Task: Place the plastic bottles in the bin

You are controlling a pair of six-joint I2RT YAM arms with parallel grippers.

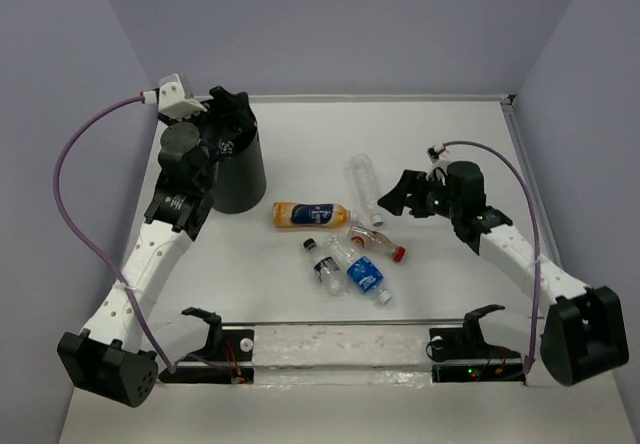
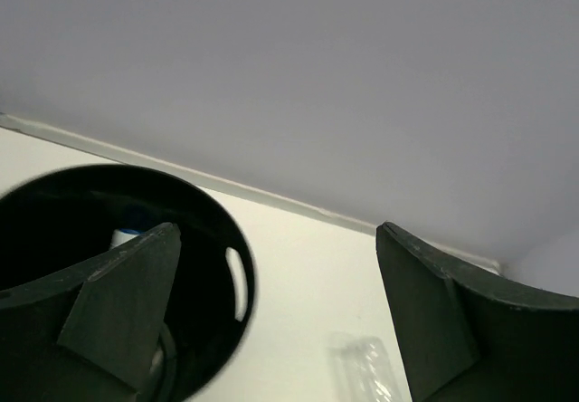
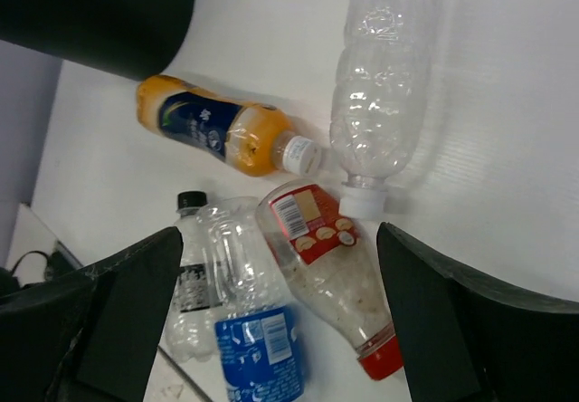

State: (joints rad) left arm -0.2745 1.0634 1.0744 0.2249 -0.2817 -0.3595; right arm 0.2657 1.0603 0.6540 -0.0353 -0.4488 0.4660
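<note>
The clear white-capped bottle's body [image 1: 366,186] [image 3: 385,56] should next have my right gripper's fingers on both sides of its middle, clear of other bottles. The gripper should move outward and down to get there.
The black bin [image 1: 245,179] stands at the back left, and my left gripper [image 1: 226,134] hangs open over its mouth with nothing between the fingers. In the left wrist view the bin's rim [image 2: 204,230] lies under the left finger [image 2: 127,293], and a white and blue scrap [image 2: 127,236] shows inside. The plastic bottles lie mid-table: an orange one [image 1: 310,214], a clear white-capped one [image 1: 365,186], a red-capped one [image 1: 376,245], a blue-label one [image 1: 366,276] and a small black-capped one [image 1: 325,269]. My right gripper [image 1: 405,196] is open above them, with the red-label bottle [image 3: 330,266] and the blue-label bottle [image 3: 258,348] between its fingers, untouched.
A clear rail with black fixtures [image 1: 330,344] runs along the near edge between the arm bases. Pink cables [image 1: 75,194] loop beside each arm. Grey walls close the table at the back and sides. The clear bottle [image 2: 362,370] lies right of the bin.
</note>
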